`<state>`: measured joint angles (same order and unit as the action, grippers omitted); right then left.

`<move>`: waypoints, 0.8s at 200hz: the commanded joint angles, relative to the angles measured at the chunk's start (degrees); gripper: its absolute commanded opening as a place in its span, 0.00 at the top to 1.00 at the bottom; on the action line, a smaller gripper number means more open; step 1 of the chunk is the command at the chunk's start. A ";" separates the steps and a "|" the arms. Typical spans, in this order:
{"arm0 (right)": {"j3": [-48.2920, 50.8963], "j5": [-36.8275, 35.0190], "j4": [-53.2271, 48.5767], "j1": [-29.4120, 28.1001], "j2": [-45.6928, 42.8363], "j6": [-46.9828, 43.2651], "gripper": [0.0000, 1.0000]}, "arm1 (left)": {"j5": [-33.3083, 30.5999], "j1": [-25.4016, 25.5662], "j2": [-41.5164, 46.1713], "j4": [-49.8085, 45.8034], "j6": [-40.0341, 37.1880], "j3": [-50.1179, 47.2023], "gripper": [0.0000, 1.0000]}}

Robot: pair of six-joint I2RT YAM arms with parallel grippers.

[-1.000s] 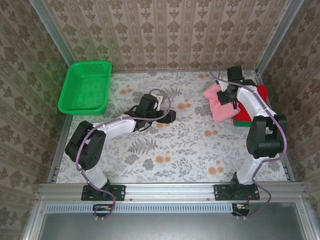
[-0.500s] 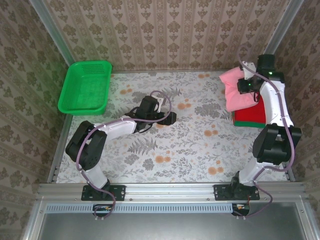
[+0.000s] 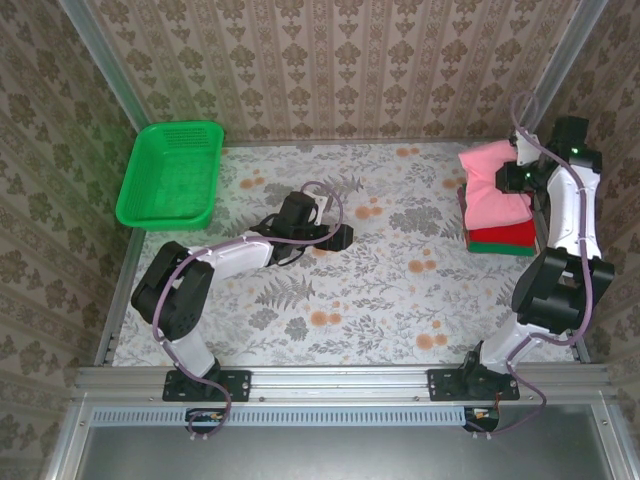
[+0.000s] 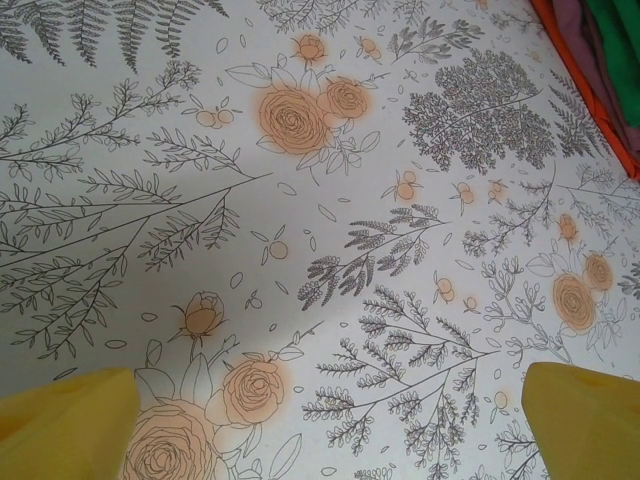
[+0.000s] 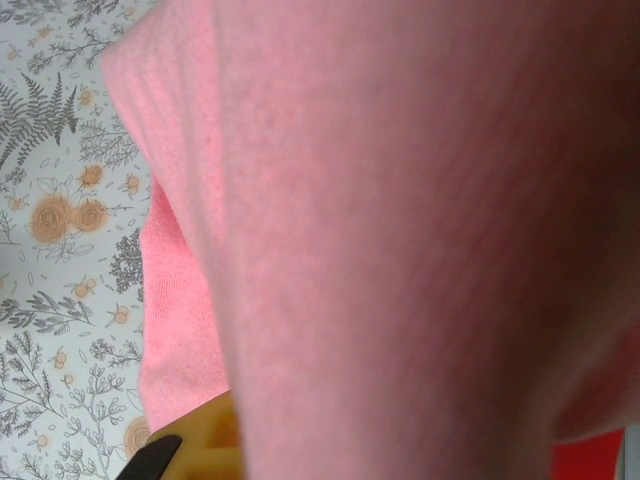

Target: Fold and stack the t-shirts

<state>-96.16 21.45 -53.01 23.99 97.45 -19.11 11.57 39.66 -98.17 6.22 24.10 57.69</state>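
The pink t-shirt still hangs over the stack. Next, my right gripper needs to move the held side of the pink cloth down onto the red t-shirt (image 3: 508, 233) (image 5: 588, 458) and release it there.
The folded pink t-shirt (image 3: 488, 187) hangs over the stack at the far right, with a red t-shirt (image 3: 508, 233) on a green one (image 3: 500, 248). My right gripper (image 3: 515, 178) is shut on the pink cloth's right side. In the right wrist view the pink t-shirt (image 5: 400, 230) drapes close over the lens, beside one yellow finger (image 5: 200, 442) and a strip of red (image 5: 592, 462). My left gripper (image 3: 341, 236) rests open above mid-table, its yellow fingertips (image 4: 66, 426) wide apart over bare floral cloth. The stack's red edge (image 4: 588, 88) and green edge (image 4: 618, 40) show far off.
A green mesh basket (image 3: 176, 128) sits at the back left. Wallpapered walls and metal posts (image 3: 560, 62) close in the table, and the right arm stands close to the right wall. The floral tablecloth (image 3: 360, 300) is open in the middle and front.
My right gripper has carried the pink t-shirt rightward and back, from the stack's left side to over the red and green pile. The left arm has stayed put.
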 commanded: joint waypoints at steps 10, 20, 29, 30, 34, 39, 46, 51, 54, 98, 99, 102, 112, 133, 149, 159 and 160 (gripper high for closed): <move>-2.81 1.85 -1.94 0.58 1.81 -1.40 1.00 | 1.43 -0.03 -0.29 -1.61 -1.78 0.53 0.00; -3.10 1.49 -2.03 0.67 2.45 -1.63 1.00 | 1.43 -0.02 -0.22 -1.82 -1.94 0.53 0.00; -3.32 1.93 -1.87 0.84 2.92 -1.63 1.00 | 1.35 -0.02 -0.14 -1.76 -1.81 0.46 0.00; -3.33 1.97 -1.85 0.86 3.01 -1.63 1.00 | 1.35 -0.02 -0.11 -1.75 -1.79 0.48 0.00; -3.47 2.28 -1.83 0.88 3.26 -1.63 1.00 | 1.27 -0.09 -0.09 -1.71 -1.72 0.34 0.00; -3.71 2.57 -1.83 0.97 3.60 -1.48 1.00 | 1.26 -0.02 -0.09 -1.65 -1.63 0.23 0.00; -4.13 2.76 -1.93 0.97 4.16 -1.37 1.00 | 1.26 -0.05 -0.09 -1.65 -1.44 0.13 0.00; -4.34 2.78 -2.04 1.04 4.56 -1.41 1.00 | 1.26 -0.03 -0.18 -1.49 -1.35 0.09 0.00; -4.45 2.66 -2.02 1.04 4.85 -1.41 1.00 | 1.26 -0.02 -0.18 -1.47 -1.26 0.01 0.00; -5.44 0.22 -2.40 2.10 7.63 -2.26 1.00 | 1.35 -0.07 -0.27 -1.28 -0.97 -0.13 0.00; -5.44 0.28 -2.42 2.11 7.65 -2.21 1.00 | 1.30 -0.04 -0.27 -1.29 -0.93 -0.13 0.00; -5.44 0.40 -2.38 2.18 7.90 -2.19 1.00 | 1.33 -0.08 -0.27 -1.30 -0.92 -0.16 0.00; -5.45 0.44 -2.20 2.20 8.44 -2.24 1.00 | 1.26 -0.03 -0.34 -1.16 -0.73 -0.18 0.00; -5.34 -1.35 -1.59 2.38 9.48 -2.29 1.00 | 1.35 -0.06 -0.44 -1.12 -0.59 -0.09 0.00; -4.67 -3.57 -0.03 2.51 9.86 -2.28 1.00 | 1.42 -0.09 -0.44 -1.19 -0.55 -0.17 0.00; -4.48 -4.42 0.64 2.47 10.21 -2.07 1.00 | 1.39 -0.03 -0.52 -1.20 -0.54 -0.19 0.00; -4.48 -4.50 0.72 2.47 10.26 -2.03 1.00 | 1.37 -0.02 -0.53 -1.25 -0.54 -0.20 0.00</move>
<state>-99.70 19.81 -54.04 26.13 106.78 -20.73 12.19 39.68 -98.19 5.41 23.70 57.69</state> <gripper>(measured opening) 0.107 0.997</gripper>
